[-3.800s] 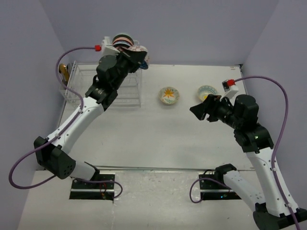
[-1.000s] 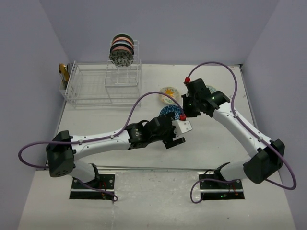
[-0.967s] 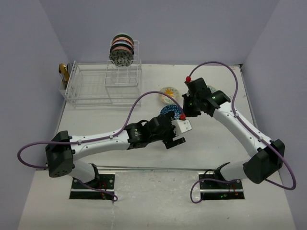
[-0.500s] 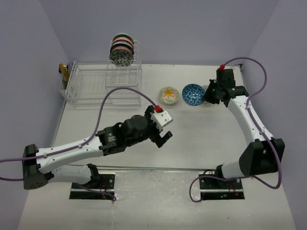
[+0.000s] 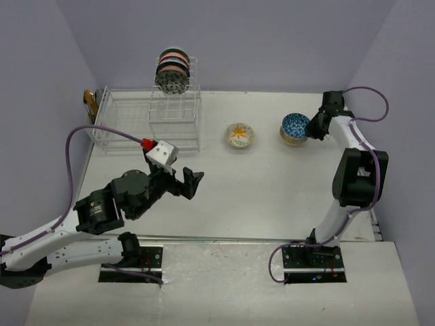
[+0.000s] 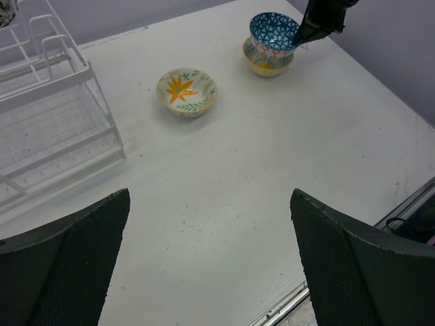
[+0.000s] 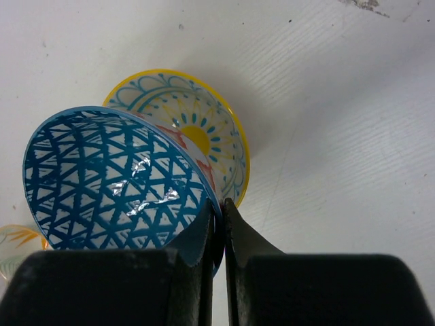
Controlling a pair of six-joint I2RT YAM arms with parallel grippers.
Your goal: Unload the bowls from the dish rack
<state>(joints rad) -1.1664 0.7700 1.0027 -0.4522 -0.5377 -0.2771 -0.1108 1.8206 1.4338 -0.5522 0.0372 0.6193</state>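
The right gripper lowers the blue-patterned bowl into the yellow-rimmed bowl [image 7: 204, 132] next so it nests there, then lets go of its rim.
The white wire dish rack [image 5: 146, 119] stands at the back left, with several bowls [image 5: 172, 69] on edge in its tall tower. My right gripper [image 7: 221, 204] is shut on the rim of a blue-patterned bowl [image 7: 109, 180], held over a yellow-rimmed bowl [image 7: 204, 132] at the back right [image 5: 293, 136]. A white bowl with an orange flower [image 5: 240, 135] sits on the table between them. My left gripper [image 5: 190, 182] is open and holds nothing, high over the near-left table, its fingertips [image 6: 88, 231] wide apart.
A small golden-brown object [image 5: 89, 102] stands at the rack's left end. The rack's low basket [image 6: 47, 129] shows at the left of the left wrist view. A metal rail [image 5: 224, 239] runs along the table's near edge.
My left arm has drawn back left and toward the near edge, open. My right gripper has carried the blue bowl to the back right, over the yellow-rimmed bowl.
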